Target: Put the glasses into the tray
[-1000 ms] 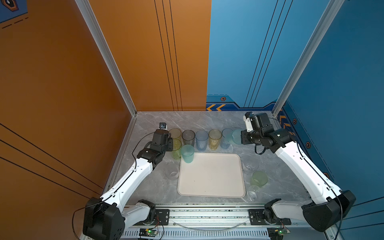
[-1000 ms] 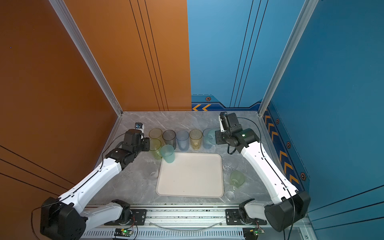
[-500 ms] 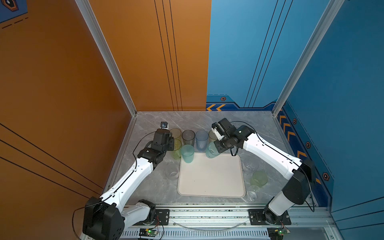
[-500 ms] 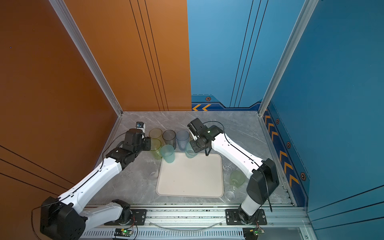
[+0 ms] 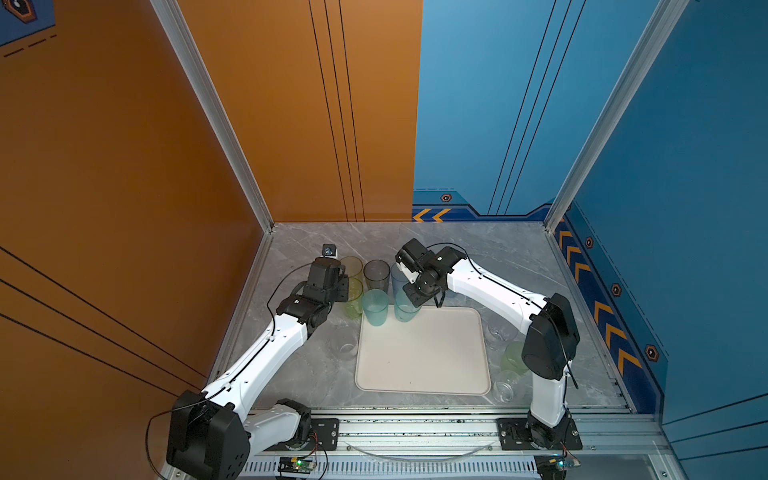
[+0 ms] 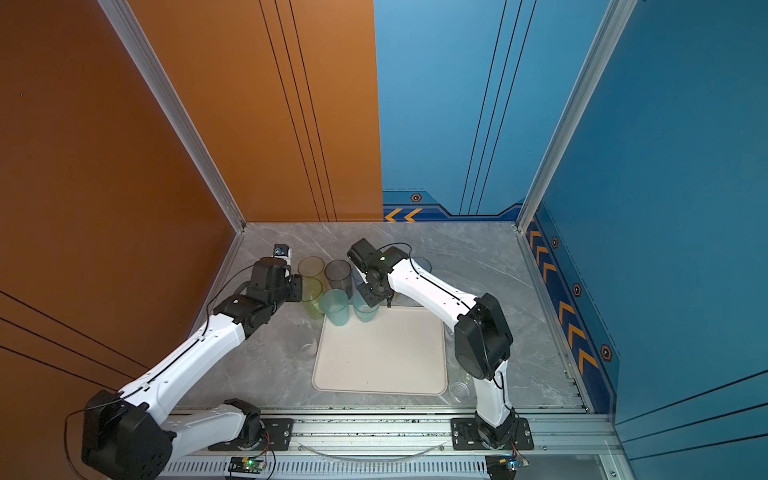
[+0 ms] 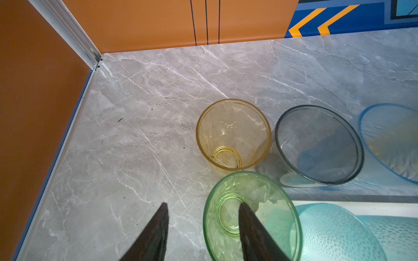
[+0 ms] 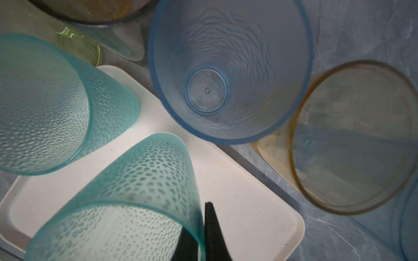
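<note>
The robot's right gripper needs to go down toward the standing teal glass next and let go of the held glass's rim, since the tray bottom (image 5: 401, 321) (image 8: 150, 127) beside that standing glass is below the gripper.
The cream tray (image 5: 419, 357) (image 6: 382, 353) lies in the middle of the table. One frosted teal glass (image 5: 376, 307) (image 8: 45, 108) stands on its far left corner. Beside it my right gripper (image 5: 411, 297) (image 8: 199, 226) is shut on the rim of a second teal glass (image 5: 405, 311) (image 8: 135, 180), held upright over the tray's far edge. My left gripper (image 5: 347, 286) (image 7: 203, 205) is open above the green glass (image 5: 353, 299) (image 7: 267, 198). Behind stand yellow (image 7: 233, 135), smoke-grey (image 7: 316, 144) and blue (image 8: 226, 67) glasses.
Right of the tray are a pale green glass (image 5: 513, 357) and two clear ones (image 5: 496, 330) (image 5: 507, 386). Another clear glass (image 5: 347, 345) stands by the tray's left edge. An amber glass (image 8: 352, 135) is behind the right arm. Walls close the left, back and right.
My right arm has swung from the far right of the glass row leftwards, carrying the teal glass to the tray's far left part. The left arm has barely moved.
</note>
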`<state>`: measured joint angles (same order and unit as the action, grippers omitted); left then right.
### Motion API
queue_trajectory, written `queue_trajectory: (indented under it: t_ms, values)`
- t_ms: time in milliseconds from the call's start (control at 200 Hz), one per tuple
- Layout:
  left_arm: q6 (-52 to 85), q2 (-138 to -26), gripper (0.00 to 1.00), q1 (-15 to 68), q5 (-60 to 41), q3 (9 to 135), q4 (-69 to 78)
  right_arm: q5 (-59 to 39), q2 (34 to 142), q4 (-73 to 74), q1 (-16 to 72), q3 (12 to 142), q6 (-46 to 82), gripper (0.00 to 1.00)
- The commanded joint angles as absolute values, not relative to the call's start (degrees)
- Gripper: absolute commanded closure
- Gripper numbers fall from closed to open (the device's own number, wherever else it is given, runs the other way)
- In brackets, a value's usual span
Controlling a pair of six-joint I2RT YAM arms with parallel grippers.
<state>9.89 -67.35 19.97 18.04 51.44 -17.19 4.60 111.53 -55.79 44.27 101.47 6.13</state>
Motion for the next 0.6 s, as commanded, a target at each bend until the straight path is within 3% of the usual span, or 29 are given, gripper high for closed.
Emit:
queue_trajectory:
  t_ms: [0,596]
  values:
    - [8.88,-67.54,0.49,19.97,19.1,52.89,-18.37,5.45,113.12,-58.44,44.65,105.06,5.02,1.0]
    - [8.87,-67.1,0.49,18.34,18.11,51.95,-18.37,5.98,120.41,-61.26,44.83,110.93,4.08,1.0]
